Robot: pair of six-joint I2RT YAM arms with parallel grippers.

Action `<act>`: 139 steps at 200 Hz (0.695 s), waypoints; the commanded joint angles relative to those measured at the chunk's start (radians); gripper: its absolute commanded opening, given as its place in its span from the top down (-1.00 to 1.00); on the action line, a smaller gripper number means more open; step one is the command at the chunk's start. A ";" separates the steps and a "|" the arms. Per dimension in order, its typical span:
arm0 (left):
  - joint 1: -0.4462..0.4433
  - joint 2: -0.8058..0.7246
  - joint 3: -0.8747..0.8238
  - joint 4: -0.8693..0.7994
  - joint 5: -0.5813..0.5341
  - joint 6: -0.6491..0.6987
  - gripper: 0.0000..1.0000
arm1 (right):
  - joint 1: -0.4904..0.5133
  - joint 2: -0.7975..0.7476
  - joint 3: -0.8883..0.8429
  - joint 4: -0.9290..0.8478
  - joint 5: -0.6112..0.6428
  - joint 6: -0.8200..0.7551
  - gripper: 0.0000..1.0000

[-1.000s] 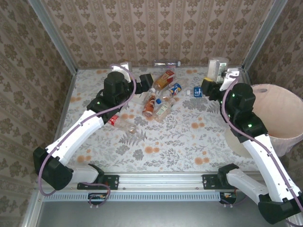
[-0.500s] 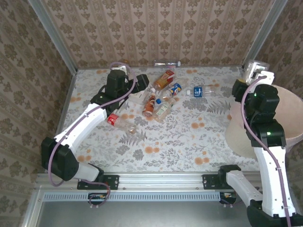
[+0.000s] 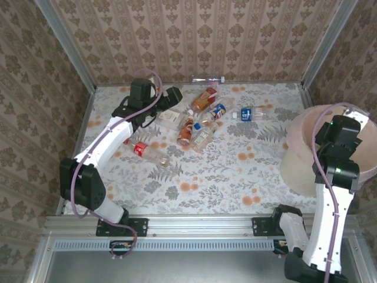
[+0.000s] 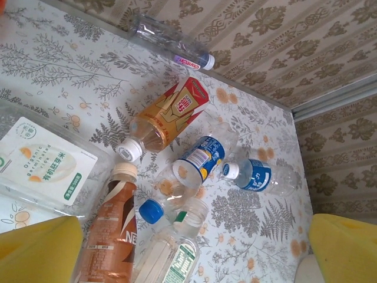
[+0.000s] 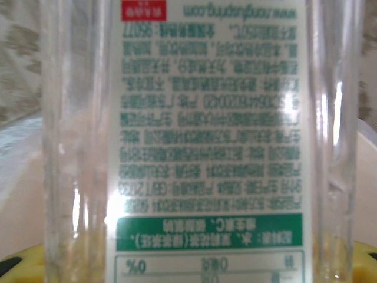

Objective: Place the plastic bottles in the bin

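The bin's opening (image 3: pixel 366 147) is below my right gripper, so my right gripper will next lower the clear bottle down inside the rim of the bin and open its fingers to let go of it.
Several plastic bottles lie in a loose pile at the back middle of the table: an orange-labelled one (image 3: pixel 203 99), a blue-labelled one (image 3: pixel 217 111), a brown one (image 3: pixel 187 130) and a green-labelled one (image 3: pixel 202 137). A blue-labelled bottle (image 3: pixel 246 114) lies apart on the right, a red-labelled bottle (image 3: pixel 144 150) on the left, and a clear bottle (image 3: pixel 207 79) against the back wall. My left gripper (image 3: pixel 169 101) hovers open just left of the pile, its yellow fingers (image 4: pixel 35 253) spread wide above the brown bottle (image 4: pixel 115 230). My right gripper (image 5: pixel 188 265) is shut on a clear bottle with a white and green label (image 5: pixel 206 147), held over the bin (image 3: pixel 300 127).
A flat clear package with a white label (image 4: pixel 41 162) lies left of the pile, under my left gripper. Patterned walls close the table at the back and both sides. The bin stands at the right edge. The front half of the flowered table has open room.
My right arm has swung from the back right of the table to over the bin, carrying the clear bottle. My left arm has moved lower, just left of the pile.
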 commanded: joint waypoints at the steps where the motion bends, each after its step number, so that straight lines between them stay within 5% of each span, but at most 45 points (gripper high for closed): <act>1: 0.009 0.000 0.044 -0.042 0.052 -0.036 -1.00 | -0.097 0.025 -0.010 -0.029 -0.028 -0.026 0.12; 83: 0.008 -0.021 0.068 -0.237 -0.111 -0.042 -1.00 | -0.266 0.112 -0.068 -0.028 0.002 0.014 -0.03; 139: 0.008 -0.084 -0.002 -0.242 -0.190 -0.063 -1.00 | -0.267 0.145 -0.031 -0.070 -0.034 0.061 -0.52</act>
